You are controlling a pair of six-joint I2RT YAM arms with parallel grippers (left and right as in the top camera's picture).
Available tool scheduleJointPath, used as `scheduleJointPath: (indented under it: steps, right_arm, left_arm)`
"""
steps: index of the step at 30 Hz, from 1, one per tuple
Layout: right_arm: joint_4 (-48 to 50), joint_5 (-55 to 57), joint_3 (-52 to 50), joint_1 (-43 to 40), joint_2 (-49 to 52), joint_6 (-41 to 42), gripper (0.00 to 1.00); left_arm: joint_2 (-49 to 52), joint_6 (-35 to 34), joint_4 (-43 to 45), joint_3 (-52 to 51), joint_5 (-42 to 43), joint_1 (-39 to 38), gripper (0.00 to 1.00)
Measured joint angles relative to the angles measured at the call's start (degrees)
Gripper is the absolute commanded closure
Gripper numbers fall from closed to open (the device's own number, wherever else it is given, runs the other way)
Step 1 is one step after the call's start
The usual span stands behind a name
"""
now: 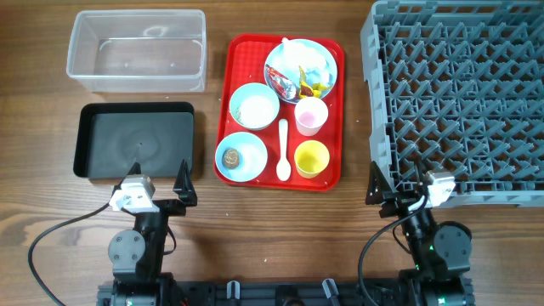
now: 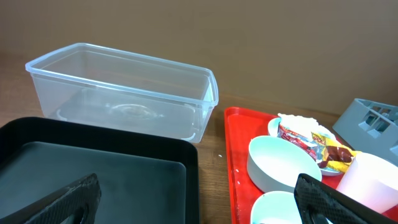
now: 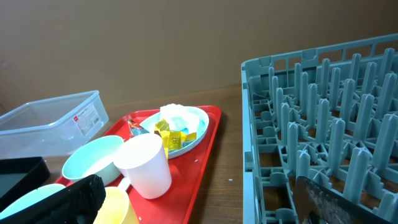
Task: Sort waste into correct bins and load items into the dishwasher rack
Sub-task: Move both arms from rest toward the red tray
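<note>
I need to raise my left gripper next, tip it downward, and move it outward over the red tray and down onto the bowl's rim beside the spoon, as the brown lump (image 1: 231,157) leaves that bowl's rim bare.
On the red tray (image 1: 331,119) sit a light blue plate (image 1: 323,53) holding red and yellow wrappers (image 1: 297,83) and a white tissue (image 1: 293,55), a bowl with rice grains (image 1: 254,106), a bowl with a brown lump (image 1: 231,157), a pink cup (image 1: 311,116), a yellow cup (image 1: 312,158) and a white spoon (image 1: 283,149). The clear tub (image 1: 136,47) and black tray (image 1: 136,140) lie to the left, and the grey rack (image 1: 459,102) to the right. My left gripper (image 1: 157,181) (image 2: 196,205) is open and empty near the black tray. My right gripper (image 1: 399,185) (image 3: 199,202) is open and empty beside the rack's front corner.
The clear tub (image 2: 124,87) and the black tray (image 2: 93,168) hold nothing. Bare wood lies between the red tray (image 3: 208,155) and the rack (image 3: 323,124), and along the table's front edge by both arms.
</note>
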Motion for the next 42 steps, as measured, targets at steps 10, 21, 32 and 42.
scheduleJointPath:
  steps: [10, 21, 32, 42]
  right_arm:
    - [0.0, 0.0, 0.0, 0.0, 0.0, 0.0, 0.0]
    - [1.8, -0.7, 0.0, 0.0, 0.0, 0.0, 0.0]
    - [5.7, -5.5, 1.3, 0.0, 0.3, -0.4, 0.0]
    - [-10.5, -8.3, 28.3, 0.0, 32.1, -5.7, 0.0]
  left_arm:
    - [0.0, 0.0, 0.0, 0.0, 0.0, 0.0, 0.0]
    - [0.0, 0.0, 0.5, 0.0, 4.7, 0.0, 0.0]
    - [3.1, -0.2, -10.1, 14.1, 13.3, 0.0, 0.0]
    - [46.7, 5.0, -33.4, 51.9, 15.6, -0.2, 0.0]
